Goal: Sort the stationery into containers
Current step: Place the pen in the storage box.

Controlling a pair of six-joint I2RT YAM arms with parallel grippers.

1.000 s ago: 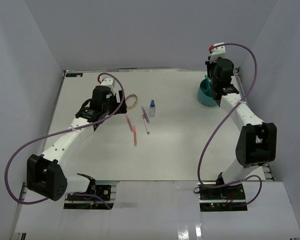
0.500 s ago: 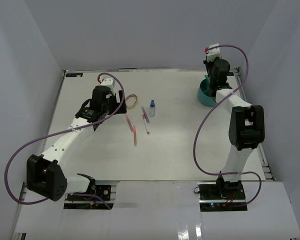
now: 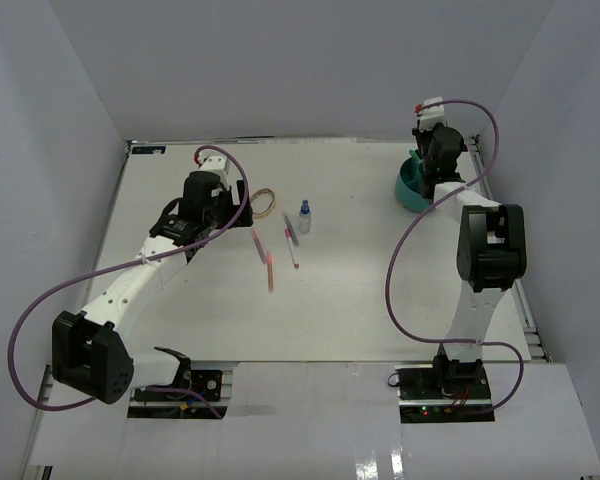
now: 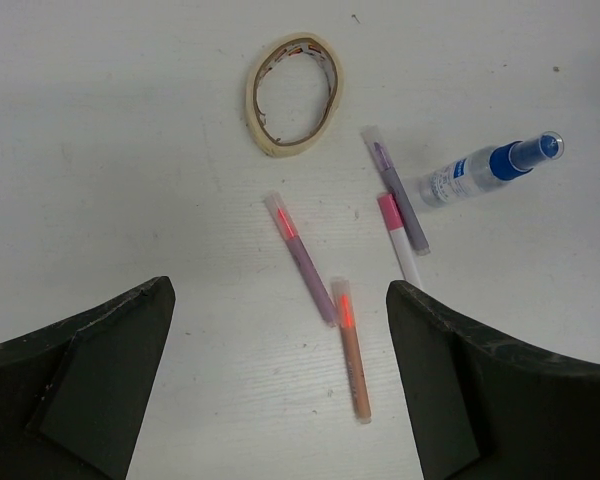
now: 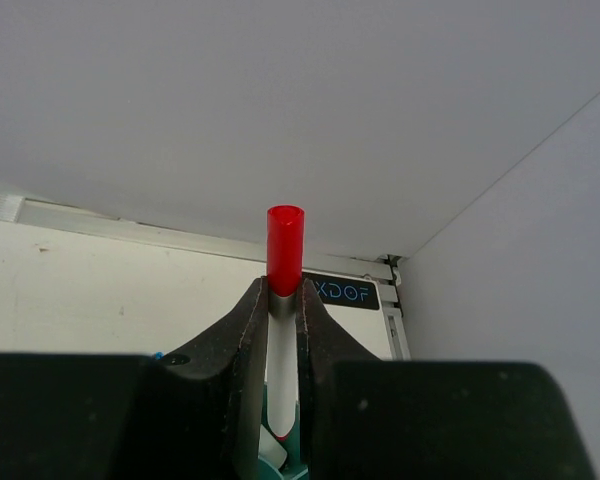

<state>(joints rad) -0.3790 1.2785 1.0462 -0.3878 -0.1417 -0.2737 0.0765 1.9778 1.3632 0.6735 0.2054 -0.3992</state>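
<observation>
The lower end of the white pen (image 4: 399, 243) is still above the teal organiser's edge. My right gripper will next move down over the organiser's opening and let the pen go.
My right gripper (image 5: 283, 292) is shut on a white pen with a red cap (image 5: 286, 248), held upright over the teal organiser (image 3: 410, 192) at the back right. Below the pen's tip show the organiser's teal edge (image 5: 292, 470) and another white pen's barrel (image 5: 271, 453). My left gripper (image 4: 280, 290) hangs open above the table with nothing between its fingers. Under it lie a purple pen (image 4: 302, 258), an orange pen (image 4: 351, 352), a grey pen (image 4: 398, 192) and a pink-capped white pen (image 4: 399, 243). Beyond them lie a tan roll of masking tape (image 4: 293, 95) and a blue-capped clear bottle (image 4: 488, 169).
The grey enclosure walls stand close behind and right of the organiser. A black label (image 5: 342, 292) sits on the table's back rail. The loose stationery (image 3: 280, 240) lies left of the table's middle, far from the organiser.
The right arm has folded more upright and its wrist has shifted a little back over the organiser, pen still held. The left arm has not moved.
</observation>
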